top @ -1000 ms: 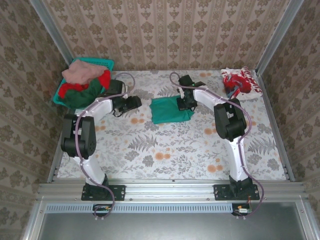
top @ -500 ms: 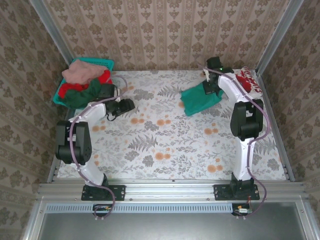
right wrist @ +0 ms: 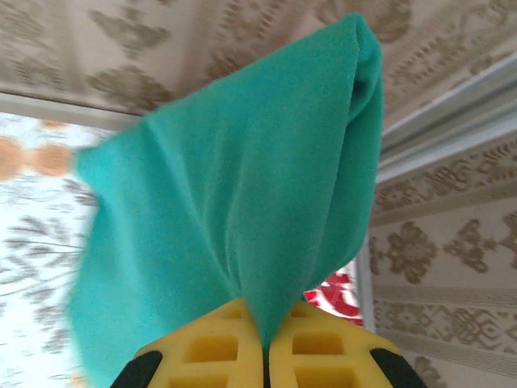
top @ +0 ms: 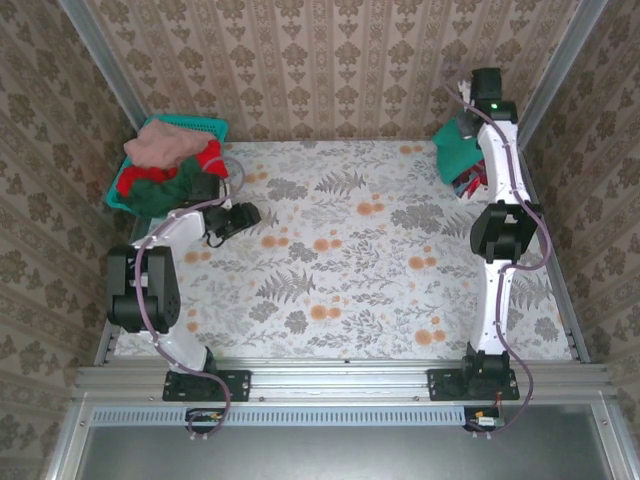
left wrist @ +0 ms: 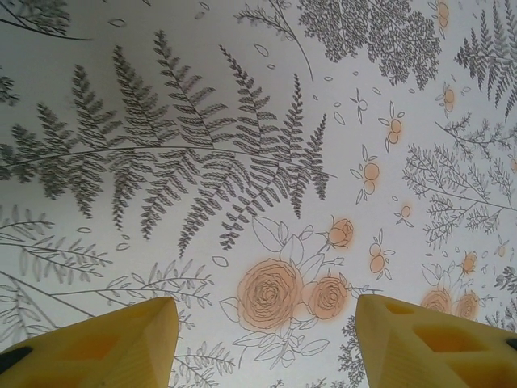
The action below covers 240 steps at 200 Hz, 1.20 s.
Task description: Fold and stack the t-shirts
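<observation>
The teal-green t-shirt comes down and slightly back over the red-and-white patterned t-shirt (top: pixel 470 183) (right wrist: pixel 339 294) next, and my right gripper releases it, because it still hangs above.
My right gripper (right wrist: pixel 265 343) is shut on the folded teal-green t-shirt (right wrist: pixel 234 210), which hangs from its yellow fingers. From above, that t-shirt (top: pixel 455 148) hangs high at the far right corner under the raised right gripper (top: pixel 470 118), over the red-and-white patterned t-shirt (top: pixel 470 183) lying on the table. My left gripper (left wrist: pixel 266 343) is open over the bare floral tablecloth, nothing between its fingers. Seen from above, the left gripper (top: pixel 243 217) sits low at the left, beside the basket. Salmon-pink (top: pixel 165 141), red (top: pixel 205 160) and dark green (top: pixel 165 192) t-shirts are heaped in that basket.
The teal mesh basket (top: pixel 207 127) stands at the far left corner. Wallpapered walls and metal rails close in the table (top: pixel 340 270) on three sides. A strip of the red-and-white shirt (right wrist: pixel 335 293) peeks out beyond the teal cloth.
My right arm has carried the teal-green t-shirt from the table's middle up to the far right corner, above the red-and-white one. The left gripper drew back slightly leftward.
</observation>
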Each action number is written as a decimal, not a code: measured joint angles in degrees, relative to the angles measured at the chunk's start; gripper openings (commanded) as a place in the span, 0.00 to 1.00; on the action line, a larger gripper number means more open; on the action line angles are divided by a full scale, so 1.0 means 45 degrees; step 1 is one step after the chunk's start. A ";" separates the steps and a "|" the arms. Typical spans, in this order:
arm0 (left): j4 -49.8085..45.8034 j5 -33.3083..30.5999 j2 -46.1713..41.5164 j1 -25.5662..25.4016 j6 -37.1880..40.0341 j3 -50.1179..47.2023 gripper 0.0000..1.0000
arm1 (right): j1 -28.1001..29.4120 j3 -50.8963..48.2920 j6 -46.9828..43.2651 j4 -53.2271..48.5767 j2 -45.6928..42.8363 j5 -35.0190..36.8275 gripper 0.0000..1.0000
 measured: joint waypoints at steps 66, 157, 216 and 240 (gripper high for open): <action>-0.0335 -0.0083 -0.0228 0.0126 0.0151 0.0000 0.61 | -0.1151 0.0063 -0.0651 -0.0685 0.0777 0.0423 0.00; -0.0500 -0.0180 -0.0787 0.0146 0.0194 0.0000 0.61 | -0.1904 -0.2055 -0.0282 -0.0529 0.0515 0.0942 0.06; -0.0685 -0.0233 -0.0801 0.0146 0.0194 0.0000 0.61 | -0.2448 -0.2516 0.0204 -0.0034 -0.0316 0.0442 0.40; -0.0787 -0.0257 -0.0831 0.0146 0.0194 0.0000 0.61 | -0.2497 -0.2521 0.0340 0.0073 -0.0384 0.0335 0.66</action>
